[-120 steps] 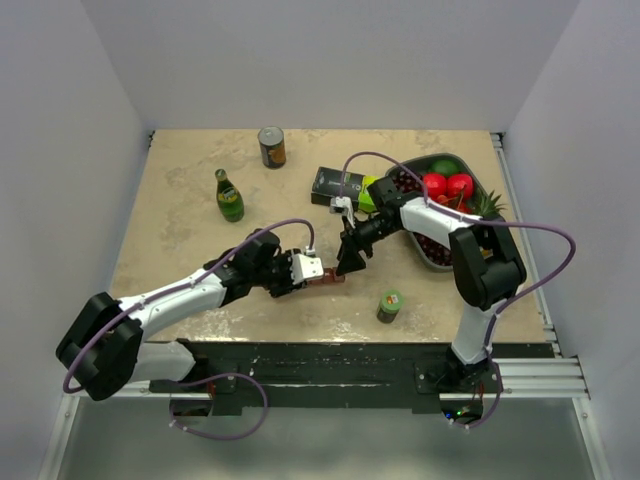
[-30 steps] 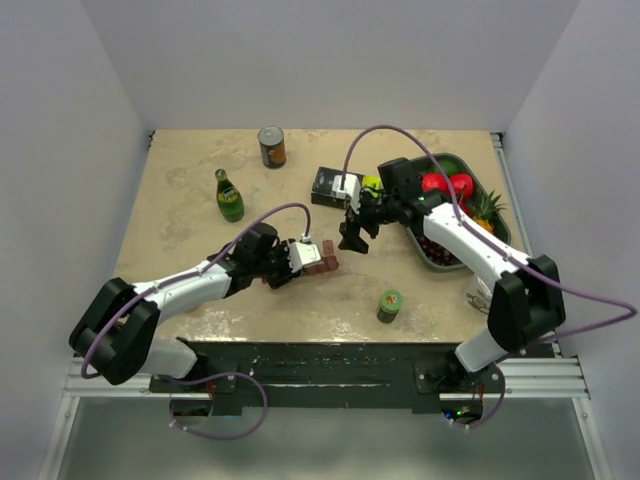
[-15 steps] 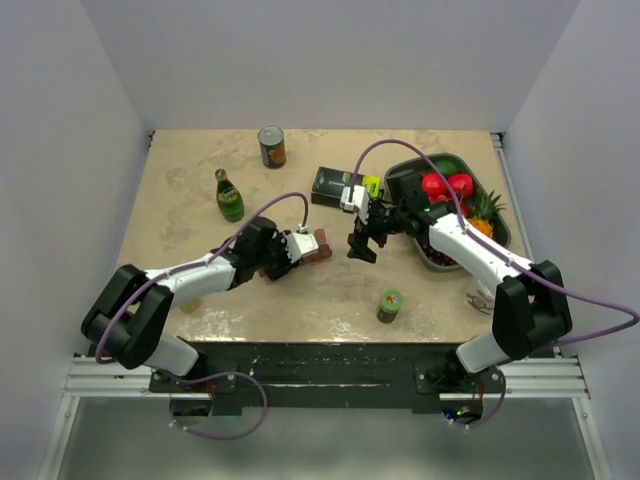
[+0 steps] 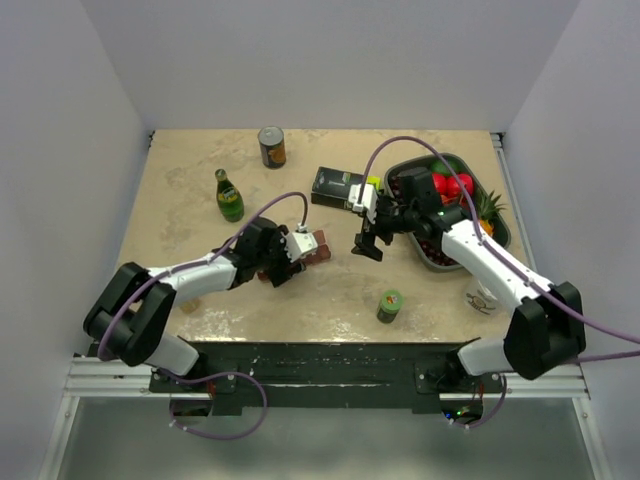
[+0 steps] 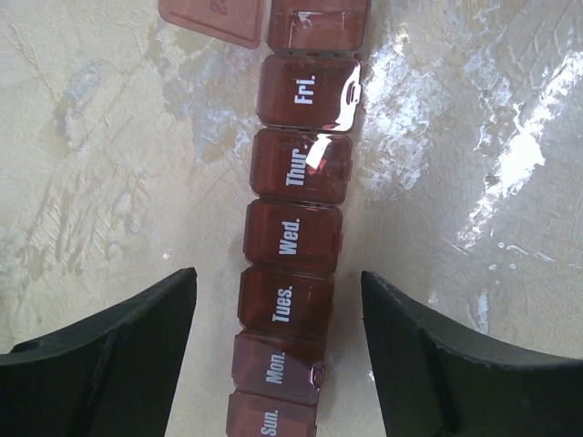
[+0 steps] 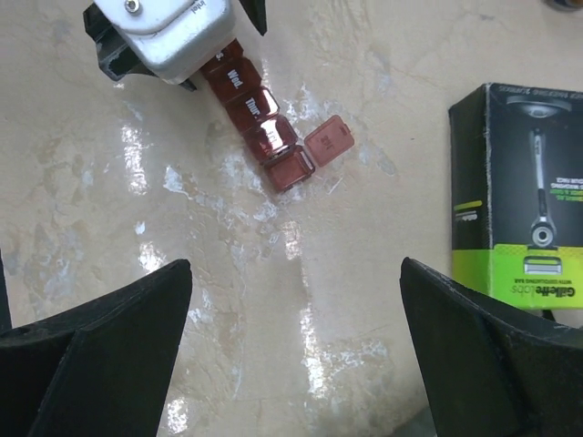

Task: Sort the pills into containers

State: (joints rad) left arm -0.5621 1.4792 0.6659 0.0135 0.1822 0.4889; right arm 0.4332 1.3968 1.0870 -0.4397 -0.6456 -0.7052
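I will move my open right gripper back toward the base and down, around the small green-capped jar [image 4: 389,304], because the end lid of the pill container is already open.
The maroon pill container strip [image 5: 293,238] lies flat on the table with day labels from Sun. to Fri. showing. The lid [image 5: 214,14] of its far end compartment stands open. My left gripper [image 5: 278,278] is open, with one finger on each side of the strip near Tues. and not touching it. From above, the strip [image 4: 319,247] pokes out past the left gripper [image 4: 303,250]. My right gripper [image 4: 366,245] is open and empty, hovering right of the strip; in its wrist view [image 6: 296,273] the strip [image 6: 264,137] is ahead. No pills show.
A black-and-lime razor box [image 4: 337,186] lies behind the grippers and also shows in the right wrist view [image 6: 528,196]. A dark fruit tray [image 4: 436,263] is at the right. A small green-capped jar [image 4: 389,304] stands near the front. A green bottle [image 4: 229,196] and a can [image 4: 271,146] stand far left.
The left gripper and the strip have shifted farther from the front edge and slightly left. The right gripper has drawn back to the right, away from the strip.
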